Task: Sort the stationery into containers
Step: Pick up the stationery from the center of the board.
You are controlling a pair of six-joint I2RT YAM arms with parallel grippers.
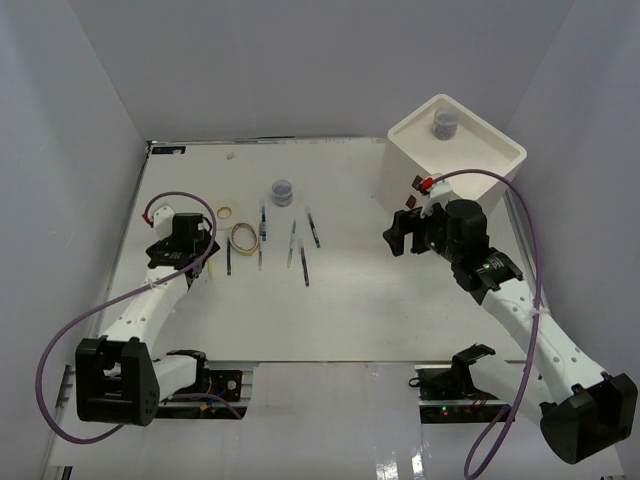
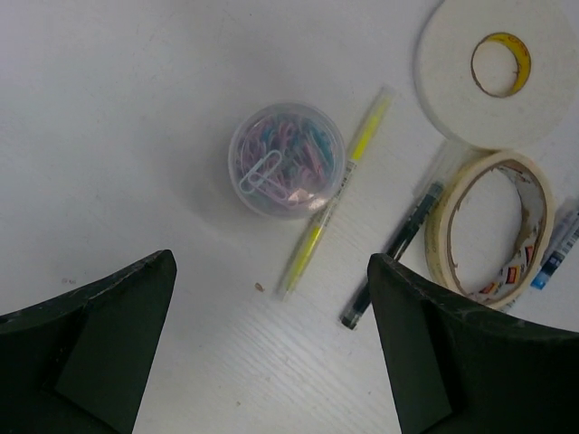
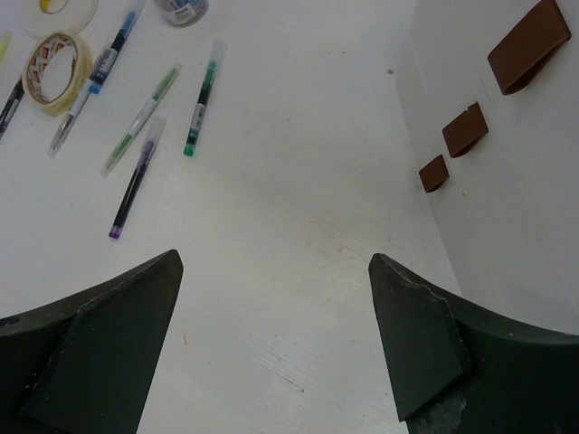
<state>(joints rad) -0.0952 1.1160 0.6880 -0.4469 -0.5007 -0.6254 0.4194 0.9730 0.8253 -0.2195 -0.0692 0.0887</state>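
Note:
The clear jar of paper clips stands below and outward of my left gripper. My left gripper should move down and outward and close around the jar's round sides.
Stationery lies on the left half of the table: a clear jar of paper clips (image 1: 283, 191) (image 2: 287, 160), a white tape ring (image 2: 498, 68), a tan masking tape ring (image 1: 243, 236) (image 2: 488, 226) and several pens (image 1: 303, 265). A yellow pen (image 2: 335, 194) and a dark pen (image 2: 393, 253) lie just ahead of my left gripper (image 1: 198, 245) (image 2: 271, 262), which is open and holds nothing. The white drawer box (image 1: 470, 180) stands at the back right with a second jar (image 1: 445, 123) in its top tray. My right gripper (image 1: 400, 237) (image 3: 276, 258) hovers open and empty over bare table beside the box.
Three brown drawer handles (image 3: 466, 129) show on the box front, all drawers shut. Green (image 3: 201, 108) and purple (image 3: 136, 176) pens lie to the left of the right gripper. White walls enclose the table on three sides.

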